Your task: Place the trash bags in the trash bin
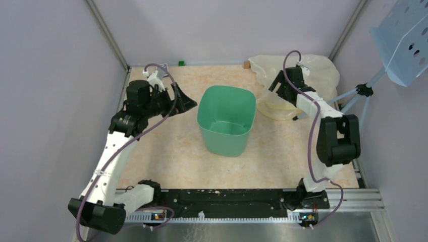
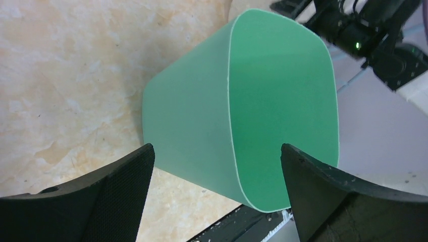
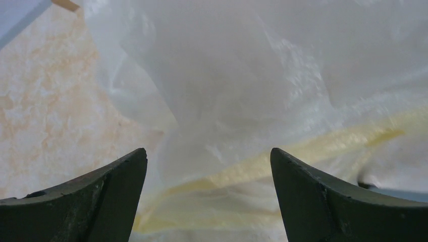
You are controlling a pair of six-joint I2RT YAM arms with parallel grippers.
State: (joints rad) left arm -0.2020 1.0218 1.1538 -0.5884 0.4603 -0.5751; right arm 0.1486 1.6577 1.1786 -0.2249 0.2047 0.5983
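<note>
My right gripper lowers its open fingers outward past the yellower rim band (image 3: 303, 151) onto the crease next, since the film's creased fold (image 3: 185, 112) lies below and outward.
The mint-green trash bin (image 1: 225, 118) stands upright mid-table, mouth up and nothing visible inside. My left gripper (image 1: 186, 99) hovers open just left of its rim. In the left wrist view, the bin (image 2: 192, 116) fills the space ahead of the left gripper (image 2: 217, 151), whose jaws are wide apart and hold nothing. The trash bags (image 1: 303, 75), a crumpled pale-yellow translucent heap, lie at the back right corner. My right gripper (image 1: 286, 79) hangs open over them. In the right wrist view, the bag (image 3: 242, 75) and its yellower rim band (image 3: 303, 151) lie below the right gripper (image 3: 208, 154).
A pale blue perforated panel (image 1: 406, 38) on a thin stand (image 1: 363, 91) leans in at the right wall. A small green block (image 1: 180, 63) and a wooden block (image 1: 247, 64) sit at the back edge. Walls close in on three sides.
</note>
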